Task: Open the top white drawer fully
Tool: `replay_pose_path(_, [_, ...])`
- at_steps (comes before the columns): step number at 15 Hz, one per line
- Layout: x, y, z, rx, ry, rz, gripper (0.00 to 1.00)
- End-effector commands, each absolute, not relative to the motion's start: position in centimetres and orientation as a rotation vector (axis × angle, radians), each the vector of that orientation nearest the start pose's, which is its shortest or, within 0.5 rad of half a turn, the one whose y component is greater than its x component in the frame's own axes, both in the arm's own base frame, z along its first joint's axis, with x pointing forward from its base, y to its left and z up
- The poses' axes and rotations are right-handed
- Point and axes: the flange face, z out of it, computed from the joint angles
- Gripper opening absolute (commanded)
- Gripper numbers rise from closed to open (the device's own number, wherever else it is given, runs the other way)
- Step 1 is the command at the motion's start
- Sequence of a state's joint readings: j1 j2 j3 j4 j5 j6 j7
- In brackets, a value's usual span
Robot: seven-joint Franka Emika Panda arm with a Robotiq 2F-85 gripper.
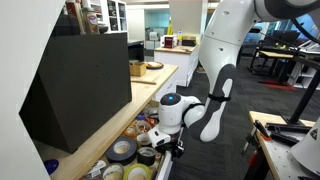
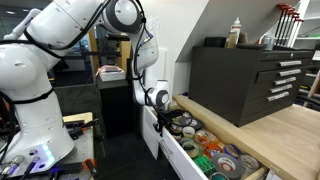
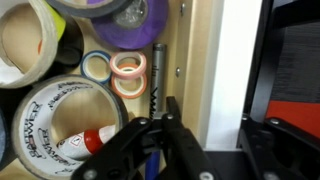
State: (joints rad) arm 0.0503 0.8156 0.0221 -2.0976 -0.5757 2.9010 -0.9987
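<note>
The white front panel needs to be pulled a little farther away from the wooden counter before my gripper lets go of it.
The top white drawer stands pulled out from under the wooden counter in both exterior views point(image 1: 110, 160) point(image 2: 172, 148) and holds several tape rolls. In the wrist view its white front panel point(image 3: 222, 60) runs up the middle, with the wooden inner wall beside it. My gripper point(image 3: 208, 115) straddles this front panel, one black finger inside the drawer and one outside, closed against it. It shows at the drawer's outer end in both exterior views point(image 1: 160, 140) point(image 2: 165, 118).
Inside the drawer lie a purple roll point(image 3: 130, 20), a big white roll point(image 3: 55, 120), small orange rolls point(image 3: 128, 65) and a grey pen point(image 3: 157, 70). A black tool cabinet point(image 1: 80, 85) point(image 2: 250, 80) sits on the counter. My own base point(image 2: 35, 110) stands nearby.
</note>
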Motion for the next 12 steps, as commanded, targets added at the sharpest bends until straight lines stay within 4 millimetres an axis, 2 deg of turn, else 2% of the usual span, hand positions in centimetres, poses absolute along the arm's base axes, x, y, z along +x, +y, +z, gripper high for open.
replay_pose_path(1, [48.7, 8.1, 2.4, 2.041, 2.285, -0.148, 0.13])
replay_pose_path(3, [48.6, 7.7, 3.2, 2.047, 2.255, -0.158, 0.13])
replay_pose_path(4, [49.2, 7.6, 3.8, 2.046, 2.240, -0.137, 0.13])
replay_pose_path(5, [49.5, 7.5, 4.2, 2.054, 2.220, -0.142, 0.63])
replay_pose_path(6, [49.8, 7.5, 4.9, 2.064, 2.199, -0.141, 0.65])
replay_pose_path(11, [51.0, 8.4, 9.6, 2.058, 2.165, -0.123, 0.96])
replay_pose_path(12, [51.2, 8.6, 10.7, 2.064, 2.154, -0.134, 0.99])
